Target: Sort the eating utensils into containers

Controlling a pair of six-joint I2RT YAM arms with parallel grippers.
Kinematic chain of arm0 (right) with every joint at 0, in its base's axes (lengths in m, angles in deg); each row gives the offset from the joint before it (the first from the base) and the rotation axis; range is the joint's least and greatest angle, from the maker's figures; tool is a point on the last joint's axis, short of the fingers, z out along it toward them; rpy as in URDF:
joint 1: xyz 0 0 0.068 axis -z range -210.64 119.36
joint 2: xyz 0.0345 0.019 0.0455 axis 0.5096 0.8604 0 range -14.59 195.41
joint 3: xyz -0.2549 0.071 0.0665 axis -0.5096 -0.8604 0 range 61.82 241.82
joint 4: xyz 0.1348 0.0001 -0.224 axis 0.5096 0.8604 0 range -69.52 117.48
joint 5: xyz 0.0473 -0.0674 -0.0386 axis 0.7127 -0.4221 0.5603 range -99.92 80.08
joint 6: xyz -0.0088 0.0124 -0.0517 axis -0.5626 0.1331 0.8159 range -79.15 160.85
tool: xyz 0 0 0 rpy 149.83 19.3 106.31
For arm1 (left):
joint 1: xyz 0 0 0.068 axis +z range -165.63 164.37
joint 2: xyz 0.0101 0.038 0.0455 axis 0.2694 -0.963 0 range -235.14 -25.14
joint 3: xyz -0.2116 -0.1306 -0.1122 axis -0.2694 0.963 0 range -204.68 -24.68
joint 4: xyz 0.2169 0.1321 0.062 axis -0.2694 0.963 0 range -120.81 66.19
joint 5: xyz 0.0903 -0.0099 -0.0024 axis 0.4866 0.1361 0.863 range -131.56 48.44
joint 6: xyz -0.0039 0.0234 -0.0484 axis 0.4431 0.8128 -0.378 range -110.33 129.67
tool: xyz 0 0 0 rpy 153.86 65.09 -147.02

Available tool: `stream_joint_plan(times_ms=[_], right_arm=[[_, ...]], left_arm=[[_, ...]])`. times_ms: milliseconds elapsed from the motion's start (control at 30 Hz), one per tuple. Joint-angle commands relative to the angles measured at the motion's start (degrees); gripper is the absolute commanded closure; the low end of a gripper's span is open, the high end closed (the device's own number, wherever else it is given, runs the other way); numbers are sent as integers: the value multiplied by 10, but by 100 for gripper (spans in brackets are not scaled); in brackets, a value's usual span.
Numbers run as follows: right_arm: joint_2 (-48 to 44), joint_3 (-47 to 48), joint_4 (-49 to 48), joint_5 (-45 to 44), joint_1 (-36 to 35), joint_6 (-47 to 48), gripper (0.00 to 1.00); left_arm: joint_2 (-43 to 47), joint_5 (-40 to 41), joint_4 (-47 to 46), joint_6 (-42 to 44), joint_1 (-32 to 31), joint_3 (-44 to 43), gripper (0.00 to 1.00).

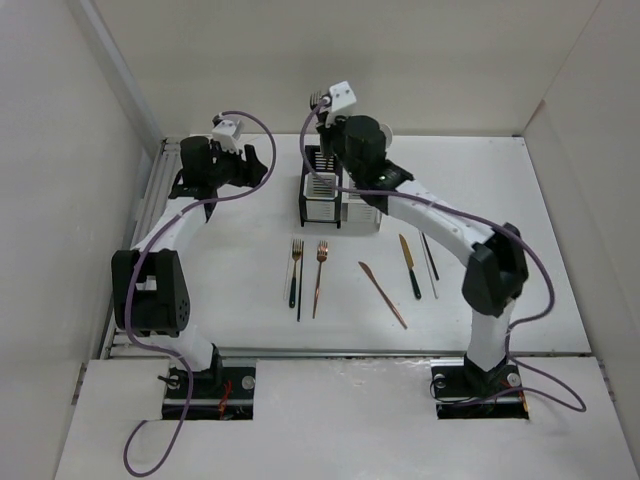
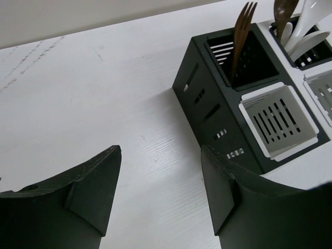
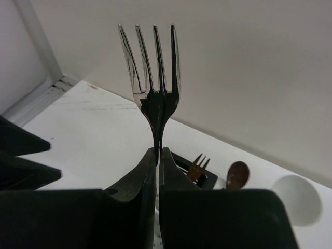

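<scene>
A brown wooden fork stands inside the black holder. My right gripper should next lower the silver fork (image 3: 153,67), handle first, into the far section of the black holder (image 3: 184,167) and let go of the silver fork's neck.
My right gripper (image 3: 158,153) is shut on the neck of a silver fork (image 3: 153,67), tines pointing up. In the top view it (image 1: 328,160) hangs over the black holder (image 1: 318,198); the white holder (image 1: 362,208) stands right beside that. The black holder (image 2: 207,104) has a brown wooden fork (image 2: 241,36) in it. The white holder (image 2: 321,88) has white spoons (image 2: 306,31) and a brown spoon (image 2: 284,10). My left gripper (image 2: 161,155) is open and empty, left of the black holder, seen in the top view (image 1: 255,165).
On the table in front of the holders lie a dark-handled fork (image 1: 296,270), a copper fork (image 1: 320,277), a copper knife (image 1: 383,293), a dark-handled knife (image 1: 410,266) and thin chopsticks (image 1: 430,258). White walls close in the back and sides.
</scene>
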Motion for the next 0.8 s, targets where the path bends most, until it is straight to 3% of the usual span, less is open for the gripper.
stream_joint_plan(times_ms=[0,367,767], right_arm=[[66,43,-138,20,5,19,100],[173,86,-164,19,21,14,100],[205,59,-171,-33,21,-16,100]], left_arm=[[36,13,9,25,11,-8,40],[41,24,9,25,11,-1,39],[31,13,20,25,11,-7,39]])
